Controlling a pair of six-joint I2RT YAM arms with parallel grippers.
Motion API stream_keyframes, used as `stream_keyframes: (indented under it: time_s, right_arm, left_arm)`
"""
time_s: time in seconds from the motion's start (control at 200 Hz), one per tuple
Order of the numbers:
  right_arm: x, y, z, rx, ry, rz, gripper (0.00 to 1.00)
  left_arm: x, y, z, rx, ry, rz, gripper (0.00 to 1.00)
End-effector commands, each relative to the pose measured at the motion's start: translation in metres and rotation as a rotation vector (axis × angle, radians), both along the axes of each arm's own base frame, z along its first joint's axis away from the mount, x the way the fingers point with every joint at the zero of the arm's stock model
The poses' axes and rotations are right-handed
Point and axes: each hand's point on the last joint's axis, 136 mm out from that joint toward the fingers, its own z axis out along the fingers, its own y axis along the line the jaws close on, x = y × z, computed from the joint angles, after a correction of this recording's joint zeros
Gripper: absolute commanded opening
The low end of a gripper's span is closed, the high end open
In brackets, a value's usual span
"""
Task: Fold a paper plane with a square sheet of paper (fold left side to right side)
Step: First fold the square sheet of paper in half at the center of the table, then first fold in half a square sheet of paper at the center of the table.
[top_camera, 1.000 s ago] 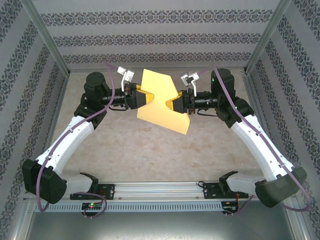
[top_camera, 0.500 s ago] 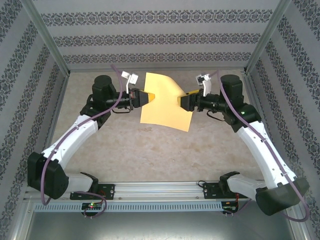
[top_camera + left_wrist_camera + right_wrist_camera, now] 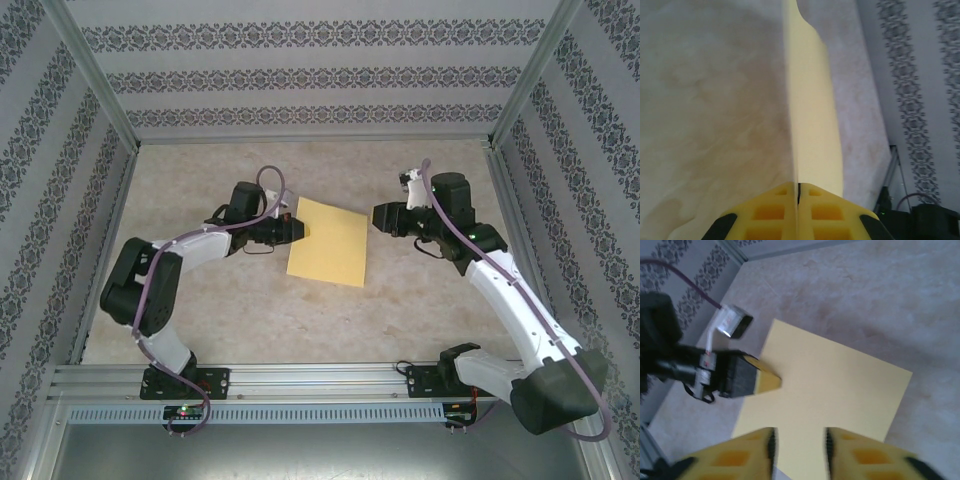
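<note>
Next, my left gripper carries the sheet's held edge over toward the sheet's opposite edge (image 3: 365, 248) (image 3: 833, 120), which lies across the sheet from it, and releases it there.
The square sheet of paper (image 3: 328, 243) is plain yellow and hangs just above the table, held by my left gripper; a paper plane is out of view. My left gripper (image 3: 302, 230) is shut on the sheet's left edge. In the left wrist view the paper (image 3: 810, 100) runs edge-on out of the closed left gripper (image 3: 798, 186). My right gripper (image 3: 377, 214) stands open just off the sheet's upper right edge, apart from it. The right wrist view looks down over the open right gripper (image 3: 799, 445) at the sheet (image 3: 840, 385) and the left gripper (image 3: 767, 381).
The beige marbled table (image 3: 250, 310) is boxed in by patterned walls (image 3: 60, 200) on the left, back and right. An aluminium rail (image 3: 320, 378) with both arm bases runs along the near edge. There is free room in front of the sheet.
The sheet, held up in the air between both grippers, has come down toward the table, now held by the left gripper alone. The right gripper let go and drew back right. The left arm dropped low, still gripping.
</note>
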Motion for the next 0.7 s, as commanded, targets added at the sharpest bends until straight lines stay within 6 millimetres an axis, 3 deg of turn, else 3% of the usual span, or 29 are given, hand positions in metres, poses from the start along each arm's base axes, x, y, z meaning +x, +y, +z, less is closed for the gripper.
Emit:
stream_keyframes:
  time_s: [0.0, 0.17, 0.36, 0.53, 0.694]
  right_arm:
    - [0.005, 0.013, -0.017, 0.052, 0.046, -0.001, 0.15]
    - [0.007, 0.033, -0.057, 0.027, 0.139, 0.003, 0.00]
    - [0.018, 0.051, -0.107, 0.047, 0.286, -0.029, 0.00]
    - [0.025, 0.060, -0.158, 0.035, 0.415, -0.041, 0.00]
    - [0.026, 0.067, -0.194, 0.000, 0.509, -0.029, 0.00]
  left_arm:
    - [-0.002, 0.006, -0.026, 0.075, 0.034, 0.032, 0.00]
    - [-0.005, 0.019, -0.049, 0.171, 0.084, 0.065, 0.00]
    - [-0.007, 0.031, -0.061, 0.254, 0.119, 0.094, 0.00]
    - [-0.009, 0.035, -0.063, 0.275, 0.134, 0.111, 0.00]
    - [-0.011, 0.040, -0.064, 0.300, 0.141, 0.119, 0.00]
